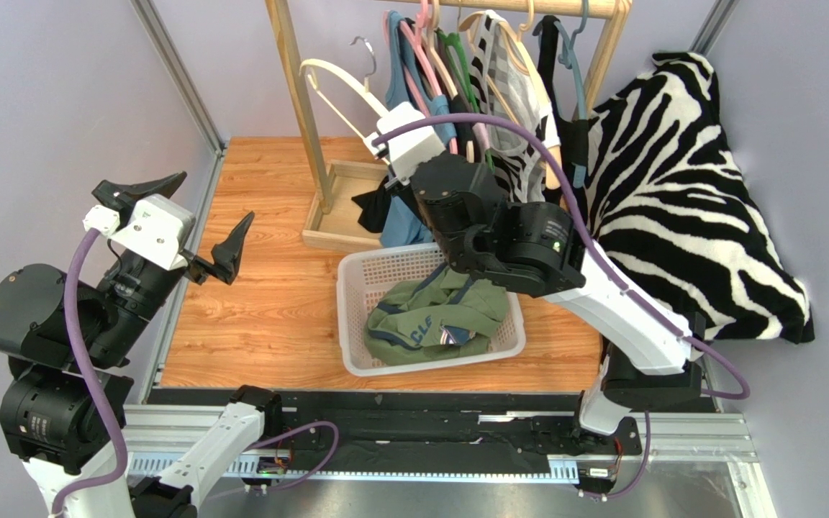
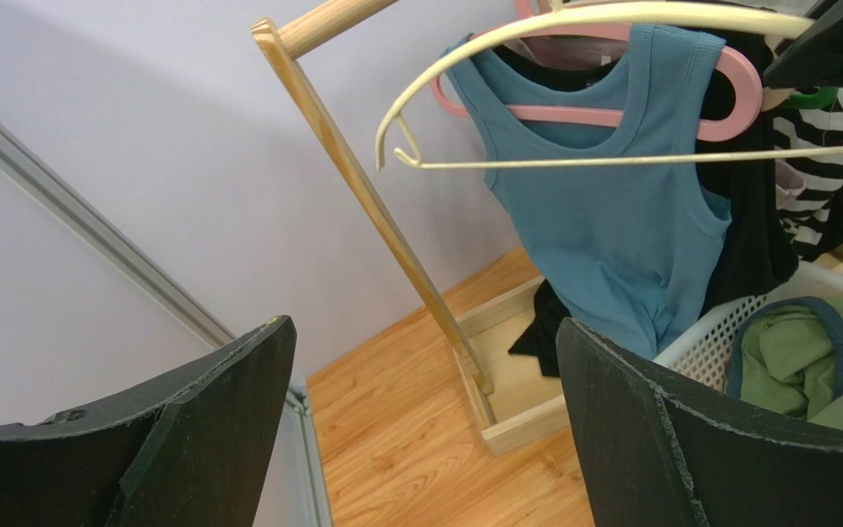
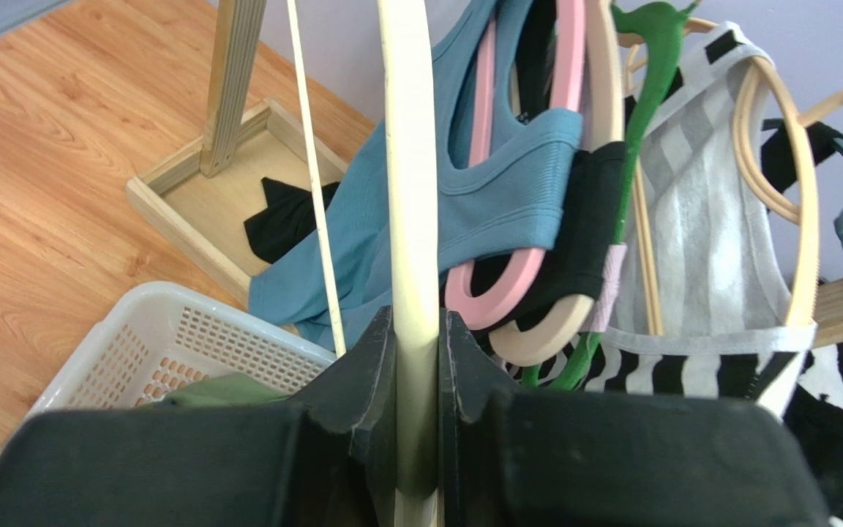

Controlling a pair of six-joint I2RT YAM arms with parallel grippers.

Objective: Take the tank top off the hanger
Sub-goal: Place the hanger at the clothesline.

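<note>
My right gripper moves outward to the rack's empty rail end next, since the cream hanger [image 1: 335, 89] is bare. It then sets the hook over it and releases the hanger.
My right gripper [image 1: 391, 132] is shut on the lower arm of a bare cream hanger [image 1: 335, 89], held out in front of the clothes rack; the hanger passes between the jaws in the right wrist view [image 3: 409, 165] and carries no garment. It also shows in the left wrist view [image 2: 613, 17]. A crumpled green tank top [image 1: 430, 318] with blue trim lies in the white basket [image 1: 356, 275]. My left gripper [image 1: 213, 196] is open and empty over the left edge of the table, far from the hanger.
The wooden rack [image 1: 300, 97] holds several garments on hangers, among them a blue tank top [image 2: 613, 220] on a pink hanger [image 2: 613, 113]. The rack's tray base [image 1: 332, 221] stands behind the basket. A zebra-print fabric [image 1: 678, 183] lies at the right.
</note>
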